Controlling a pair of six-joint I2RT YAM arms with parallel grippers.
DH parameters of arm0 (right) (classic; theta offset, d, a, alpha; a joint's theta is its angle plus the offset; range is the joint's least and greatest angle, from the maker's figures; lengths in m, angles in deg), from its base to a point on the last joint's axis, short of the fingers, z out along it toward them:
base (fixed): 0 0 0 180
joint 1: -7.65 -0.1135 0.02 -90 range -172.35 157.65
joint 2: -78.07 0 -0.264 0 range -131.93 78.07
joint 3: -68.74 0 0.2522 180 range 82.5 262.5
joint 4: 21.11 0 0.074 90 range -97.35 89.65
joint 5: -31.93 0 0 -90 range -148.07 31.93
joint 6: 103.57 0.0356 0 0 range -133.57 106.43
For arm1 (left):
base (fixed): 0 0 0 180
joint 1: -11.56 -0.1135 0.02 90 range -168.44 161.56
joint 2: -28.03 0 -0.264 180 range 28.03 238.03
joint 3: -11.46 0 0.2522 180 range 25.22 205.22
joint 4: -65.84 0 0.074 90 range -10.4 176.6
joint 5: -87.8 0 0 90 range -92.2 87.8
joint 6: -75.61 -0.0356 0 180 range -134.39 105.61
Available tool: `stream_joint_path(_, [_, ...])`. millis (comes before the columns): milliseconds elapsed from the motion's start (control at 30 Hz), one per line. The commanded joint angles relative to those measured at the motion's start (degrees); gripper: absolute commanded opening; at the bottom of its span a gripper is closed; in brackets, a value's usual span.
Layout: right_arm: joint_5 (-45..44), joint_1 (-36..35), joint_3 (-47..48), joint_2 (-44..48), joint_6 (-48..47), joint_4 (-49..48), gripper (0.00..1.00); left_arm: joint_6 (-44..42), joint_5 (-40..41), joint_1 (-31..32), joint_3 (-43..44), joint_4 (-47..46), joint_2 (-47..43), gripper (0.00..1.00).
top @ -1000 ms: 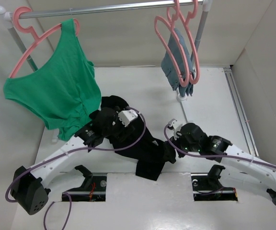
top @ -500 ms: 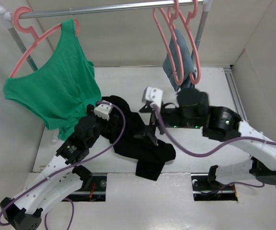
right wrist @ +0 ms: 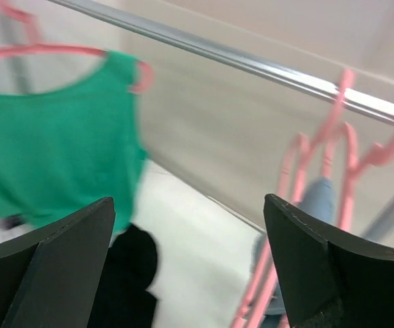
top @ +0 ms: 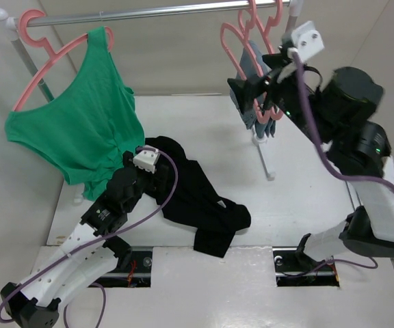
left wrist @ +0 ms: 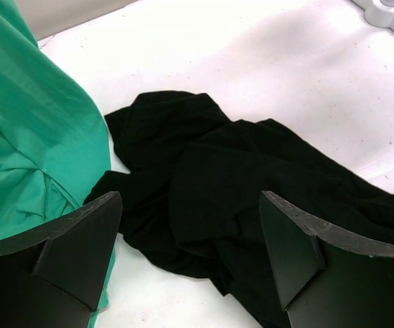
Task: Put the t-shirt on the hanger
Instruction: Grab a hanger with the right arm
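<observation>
Next, my right gripper lowers outward and to the right in the wrist view to straddle the nearer pink hanger's slanting side [top: 234, 60] [right wrist: 250, 294], which stands that way.
The black t-shirt [top: 200, 205] lies crumpled on the white table and fills the lower left wrist view [left wrist: 252, 178]. My left gripper [top: 160, 176] is open and empty, low over the shirt's left edge [left wrist: 190, 229]. My right gripper [top: 250, 87] is open and empty, raised high beside two pink hangers [top: 232, 39] that hang close together at the rail's right end. They show blurred in the right wrist view [right wrist: 337, 137], to the right of the gripper [right wrist: 187, 232]. I cannot tell which of the two is the bare hanger.
A blue-grey garment [top: 246, 102] hangs between the two right hangers. A green tank top [top: 81, 130] on another pink hanger [top: 36, 34] hangs at the rail's left end, its hem beside the left gripper. The metal rail [top: 156, 11] stands on posts at the back.
My right arm has risen from the t-shirt on the table up to the hangers at the rail. My left arm drew back a little earlier and has held still since.
</observation>
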Motion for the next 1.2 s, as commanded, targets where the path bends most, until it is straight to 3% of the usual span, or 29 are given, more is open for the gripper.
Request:
stream_joint_path(0, [-7.69, 5.03, 0.96, -5.05, 0.15, -0.25, 0.92, -0.13, -1.50, -0.17, -0.34, -2.71, -0.72, 0.79])
stream_joint_path(200, [3.98, 18.13, 0.96, -9.09, 3.93, -2.36, 0.76, -0.66, -2.64, -0.79, -1.39, -2.18, -2.92, 0.79])
stream_joint_path(367, [10.05, 21.57, -0.26, -11.02, 5.25, -2.36, 0.63, -0.66, -3.16, -1.32, -1.39, -2.18, -3.45, 0.79])
stream_joint_path(567, [14.10, 24.12, -5.19, -11.03, 6.56, -4.03, 0.37, -1.19, -3.17, -1.84, -1.39, -2.18, -3.45, 0.79])
stream_joint_path(800, [20.78, 28.07, -6.94, -12.17, 9.03, -4.64, 0.32, -1.19, -3.17, -1.84, -1.92, -2.18, -3.45, 0.79])
stream_joint_path(833, [20.79, 28.07, -6.95, -12.17, 9.03, -4.64, 0.28, -1.19, -3.17, -1.84, -1.92, -2.70, -3.45, 0.79])
stream_joint_path(900, [21.31, 28.07, -6.95, -12.17, 9.03, -5.26, 0.06, -1.19, -3.17, -1.84, -1.92, -2.71, -3.45, 0.79])
stream_joint_path(933, [21.31, 28.07, -7.47, -12.17, 9.03, -5.95, 0.00, -1.19, -3.17, -1.84, -1.92, -2.71, -3.45, 0.79])
stream_joint_path(1167, [26.05, 28.07, -7.48, -10.33, 7.72, -8.68, 0.00, -2.41, -3.17, -1.84, -1.92, -2.71, -3.45, 0.79])
